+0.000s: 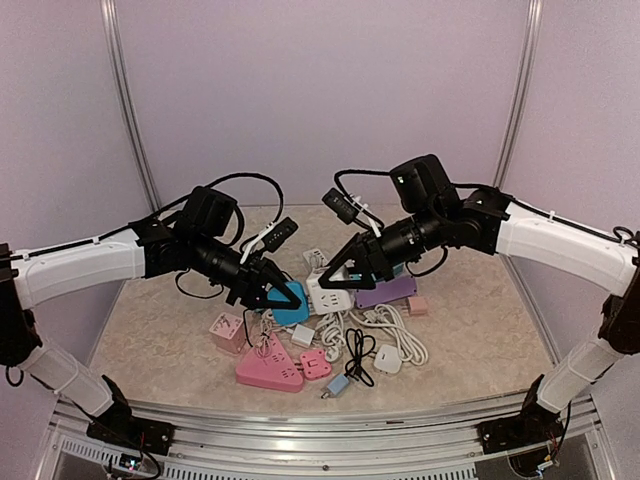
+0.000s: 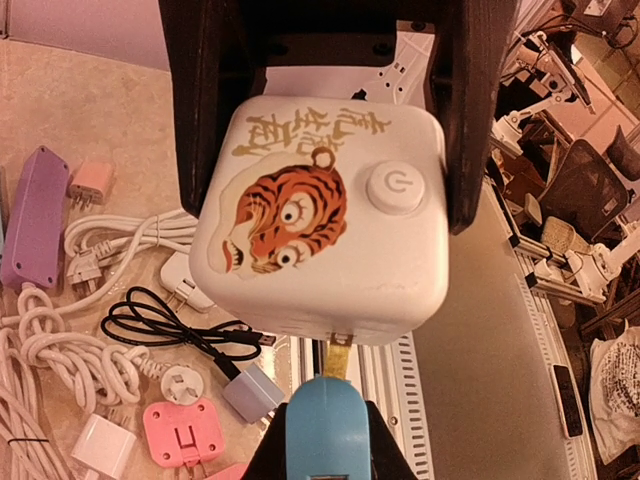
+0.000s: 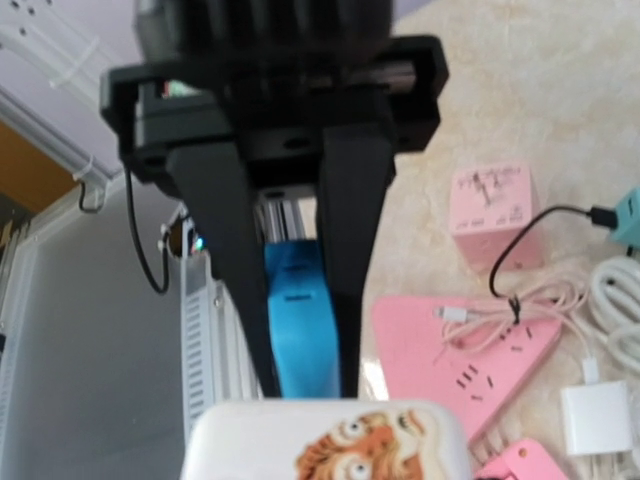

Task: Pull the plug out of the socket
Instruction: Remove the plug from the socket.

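Observation:
My left gripper draws outward next, then down to the tabletop beyond the pink triangular piece, and releases the plug, as the plug's prong is bare beside the socket [image 1: 330, 293].
The socket [image 2: 320, 220] is a white cube with a tiger picture and a round button. My right gripper [image 2: 335, 210] is shut on it, one black finger on each side. In the top view the socket [image 1: 330, 293] hangs above the table's middle in the right gripper [image 1: 335, 282]. The plug [image 2: 328, 425] is light blue, and my left gripper [image 2: 328, 452] is shut on it just below the cube. A short brass prong [image 2: 340, 355] spans the gap and still enters the socket's slot. The right wrist view shows the left gripper [image 3: 305, 385] on the plug [image 3: 300, 320] above the socket [image 3: 320, 440].
Below the held pair lie a pink triangular power strip [image 1: 268, 368], a pink cube socket [image 1: 228, 332], a purple strip [image 1: 385, 291], coiled white cables [image 1: 385, 335], a black cable [image 1: 358, 355] and small pink and white adapters. The table's metal front rail [image 1: 300, 420] runs close by.

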`<state>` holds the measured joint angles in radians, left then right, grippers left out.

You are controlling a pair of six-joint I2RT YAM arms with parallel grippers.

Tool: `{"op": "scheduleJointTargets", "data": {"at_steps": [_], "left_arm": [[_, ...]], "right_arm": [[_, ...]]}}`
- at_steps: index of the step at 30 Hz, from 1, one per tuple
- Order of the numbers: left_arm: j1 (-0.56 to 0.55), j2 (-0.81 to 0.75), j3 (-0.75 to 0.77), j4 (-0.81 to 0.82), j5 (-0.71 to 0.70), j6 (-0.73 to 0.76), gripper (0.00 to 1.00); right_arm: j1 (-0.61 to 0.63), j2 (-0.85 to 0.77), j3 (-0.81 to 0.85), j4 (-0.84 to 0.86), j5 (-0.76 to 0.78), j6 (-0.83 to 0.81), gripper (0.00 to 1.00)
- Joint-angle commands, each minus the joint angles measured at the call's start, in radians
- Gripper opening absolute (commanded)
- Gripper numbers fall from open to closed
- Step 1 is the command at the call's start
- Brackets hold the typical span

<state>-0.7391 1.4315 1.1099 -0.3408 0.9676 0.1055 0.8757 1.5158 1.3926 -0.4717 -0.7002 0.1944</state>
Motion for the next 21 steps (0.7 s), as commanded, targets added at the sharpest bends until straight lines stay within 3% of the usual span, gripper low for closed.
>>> {"op": "scheduleJointTargets", "data": {"at_steps": [1, 14, 21], "left_arm": [[0.006, 0.018, 0.046, -0.066, 0.005, 0.042, 0.00], [0.006, 0.015, 0.040, -0.054, 0.000, 0.034, 0.00], [0.009, 0.002, 0.022, -0.016, -0.037, 0.006, 0.00]], "right_arm": [[0.024, 0.041, 0.033, -0.125, -0.017, -0.061, 0.00], [0.028, 0.009, 0.009, -0.025, -0.007, -0.018, 0.00], [0.010, -0.057, -0.026, 0.057, 0.071, 0.021, 0.00]]}}
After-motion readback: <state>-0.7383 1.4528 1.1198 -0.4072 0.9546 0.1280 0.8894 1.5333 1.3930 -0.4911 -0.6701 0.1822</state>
